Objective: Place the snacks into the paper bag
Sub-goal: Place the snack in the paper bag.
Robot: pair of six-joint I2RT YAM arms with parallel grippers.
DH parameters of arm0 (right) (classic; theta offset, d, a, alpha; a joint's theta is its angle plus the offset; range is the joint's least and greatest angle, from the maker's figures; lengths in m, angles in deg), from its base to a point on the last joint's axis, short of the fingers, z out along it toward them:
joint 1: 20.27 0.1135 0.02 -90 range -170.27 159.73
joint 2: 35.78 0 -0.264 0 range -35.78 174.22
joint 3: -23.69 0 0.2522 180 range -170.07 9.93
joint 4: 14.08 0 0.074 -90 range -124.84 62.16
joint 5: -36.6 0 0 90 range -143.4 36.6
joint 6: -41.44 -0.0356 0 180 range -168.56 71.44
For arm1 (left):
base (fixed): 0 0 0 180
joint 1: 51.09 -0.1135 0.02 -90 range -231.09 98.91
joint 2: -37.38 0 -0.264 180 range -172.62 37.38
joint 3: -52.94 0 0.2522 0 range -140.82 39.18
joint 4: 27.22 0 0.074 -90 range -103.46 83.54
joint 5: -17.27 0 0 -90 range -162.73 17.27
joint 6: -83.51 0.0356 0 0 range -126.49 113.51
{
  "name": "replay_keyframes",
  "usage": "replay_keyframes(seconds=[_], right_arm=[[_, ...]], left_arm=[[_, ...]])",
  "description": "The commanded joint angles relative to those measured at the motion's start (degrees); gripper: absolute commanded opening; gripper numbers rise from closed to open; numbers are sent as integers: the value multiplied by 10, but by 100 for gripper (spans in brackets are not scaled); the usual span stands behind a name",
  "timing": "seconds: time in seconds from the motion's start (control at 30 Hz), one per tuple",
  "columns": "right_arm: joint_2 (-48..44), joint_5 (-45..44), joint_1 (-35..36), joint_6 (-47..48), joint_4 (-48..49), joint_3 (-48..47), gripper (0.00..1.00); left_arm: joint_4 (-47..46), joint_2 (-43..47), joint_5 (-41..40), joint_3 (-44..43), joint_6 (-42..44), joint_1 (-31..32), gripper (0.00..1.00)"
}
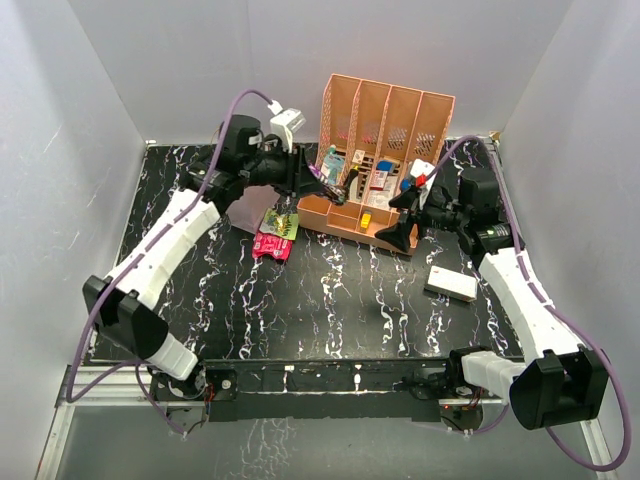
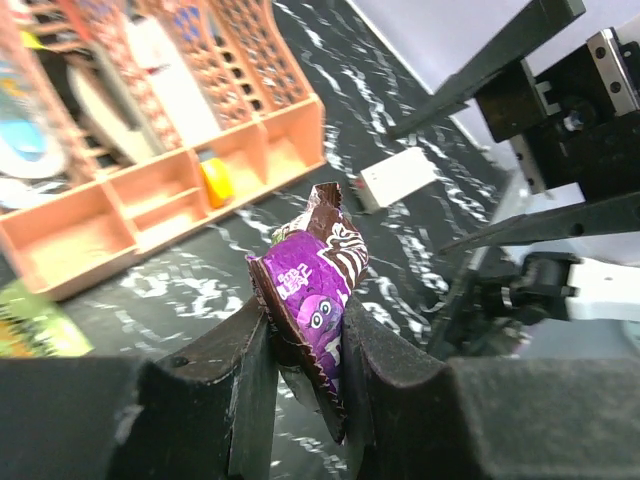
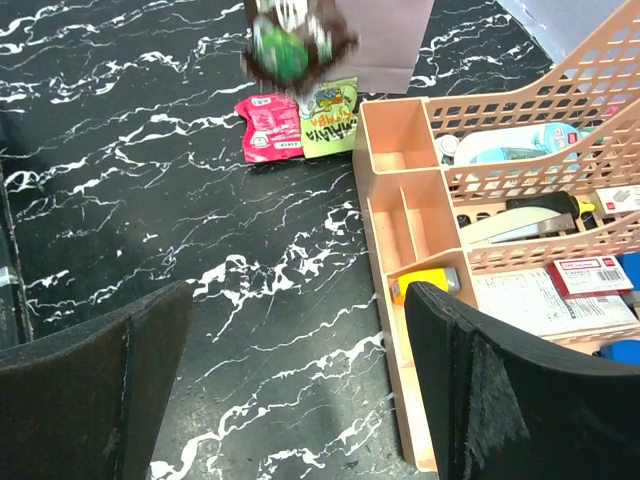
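My left gripper swings left in the top view over the pale lilac paper bag [image 1: 248,212] next and releases the purple wrapper inside, since the bag stands that way.
My left gripper [image 1: 322,180] is shut on a purple wrapper [image 2: 315,280] and holds it in the air in front of the rack; the wrapper shows blurred at the top of the right wrist view [image 3: 295,40]. The pale lilac paper bag [image 1: 248,212] stands behind the left arm, mostly hidden; its lower part shows in the right wrist view [image 3: 395,40]. A pink packet [image 1: 270,245] and a green packet [image 1: 283,222] lie side by side on the table by the bag, also in the right wrist view [image 3: 268,128] [image 3: 328,120]. My right gripper [image 1: 405,215] is open and empty beside the rack's front tray.
The peach slotted rack [image 1: 385,120] with bottles and cartons stands at the back middle; a small yellow item [image 3: 425,285] lies in its front tray. A white rectangular box [image 1: 450,284] lies on the table to the right. White walls enclose the table.
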Motion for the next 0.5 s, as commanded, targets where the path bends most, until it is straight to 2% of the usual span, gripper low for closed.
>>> replay_keyframes(seconds=[0.0,0.3,0.47], right_arm=[[12,-12,-2,30,-2,16,91],[18,-38,-2,50,14,68,94],[-2,-46,-5,47,22,78,95]], left_arm=[[76,62,-81,-43,136,-42,5],[125,112,-194,-70,234,-138,4],[126,112,-291,-75,305,-151,4]])
